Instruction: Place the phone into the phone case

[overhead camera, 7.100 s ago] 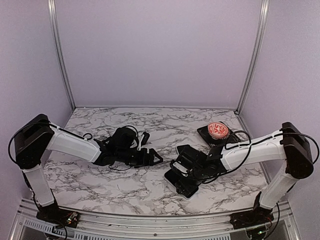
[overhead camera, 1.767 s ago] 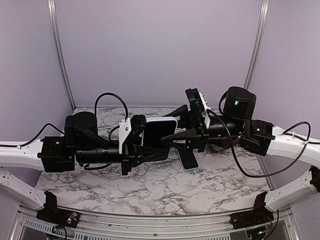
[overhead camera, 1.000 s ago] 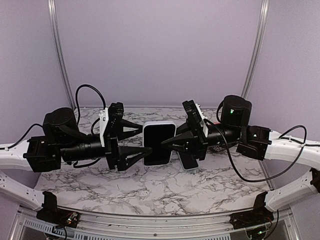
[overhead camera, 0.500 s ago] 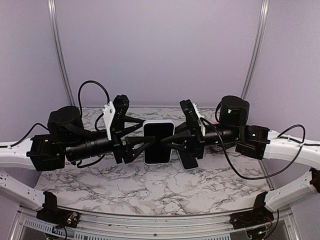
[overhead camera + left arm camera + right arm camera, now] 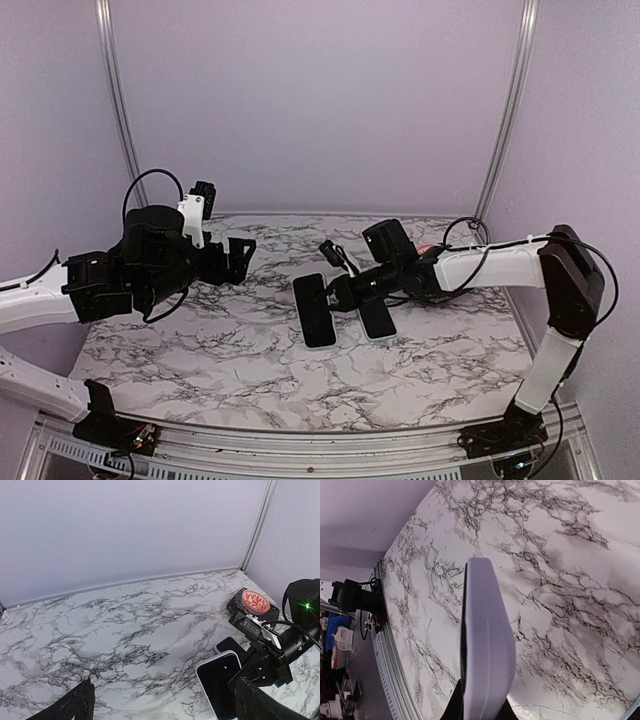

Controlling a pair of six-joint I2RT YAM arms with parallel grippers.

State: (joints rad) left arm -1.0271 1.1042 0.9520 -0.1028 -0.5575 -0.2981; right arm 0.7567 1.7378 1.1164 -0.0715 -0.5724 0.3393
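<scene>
My right gripper lowers the tilted case down onto the bare marble (image 5: pixel 347 333) beside the dark slab next and releases it, since the phone shows inside the case's rim.
A white phone case (image 5: pixel 315 310) with the dark phone face showing inside its rim is held low over the marble table (image 5: pixel 200 340), tilted. My right gripper (image 5: pixel 338 296) is shut on its right edge. The right wrist view shows the case (image 5: pixel 487 650) edge-on, a black layer along its left side, with my right gripper (image 5: pixel 479 711) clamped at its base. In the left wrist view the cased phone (image 5: pixel 217 680) lies ahead to the right. My left gripper (image 5: pixel 238 260) hangs open well to the left, with nothing between its fingers (image 5: pixel 80 702).
A second dark slab (image 5: pixel 376 318) lies flat on the table just right of the held case, also in the left wrist view (image 5: pixel 229 645). A red patterned bowl (image 5: pixel 255 601) on a black square sits at the back right. Metal posts (image 5: pixel 505 110) frame the back wall.
My left gripper opened wide, let go of the cased phone and drew back to the left. My right arm swung the case down from mid-air to just above the table.
</scene>
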